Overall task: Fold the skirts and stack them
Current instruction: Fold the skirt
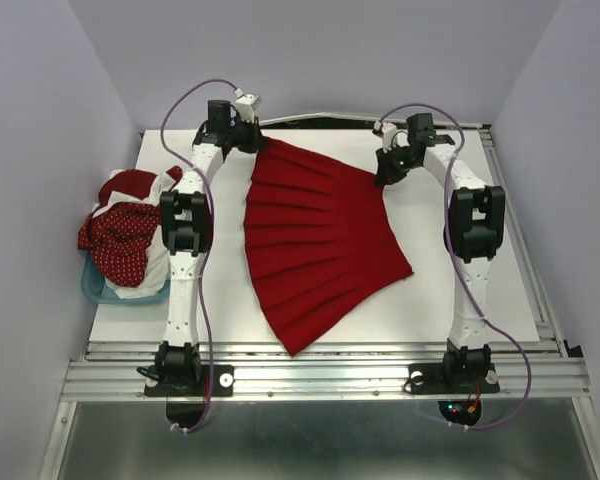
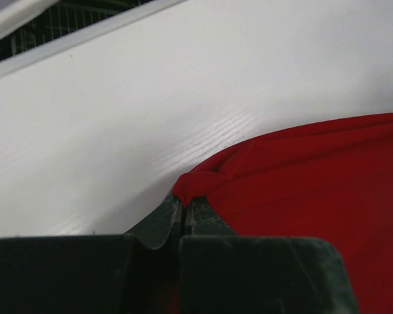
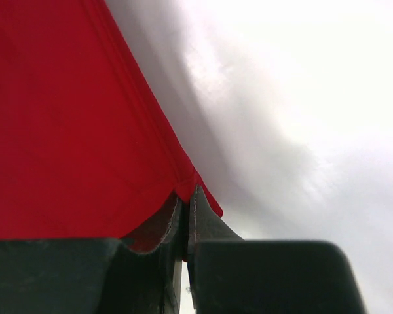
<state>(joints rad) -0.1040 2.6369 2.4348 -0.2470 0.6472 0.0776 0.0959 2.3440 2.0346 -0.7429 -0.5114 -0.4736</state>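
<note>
I will bring the pinched corner back to the other waist corner on this arm's side [image 1: 408,272] with my right gripper next and let it go, so that the spread skirt gets folded.
The plain red skirt [image 1: 320,240] lies spread on the white table, hem fanning toward the left. My left gripper [image 1: 258,140] is shut on its far left corner, seen bunched at the fingertips in the left wrist view [image 2: 196,186]. My right gripper [image 1: 388,172] is shut on its far right corner, pinched between the jaws in the right wrist view [image 3: 187,193]. More skirts, dark red white-dotted [image 1: 120,240] and white [image 1: 158,262], are heaped at the left edge.
The heap of skirts sits in a shallow teal tub [image 1: 98,288] hanging off the table's left edge. A metal rail [image 1: 320,375] runs along the front by the arm bases. Walls close in at left, right and back.
</note>
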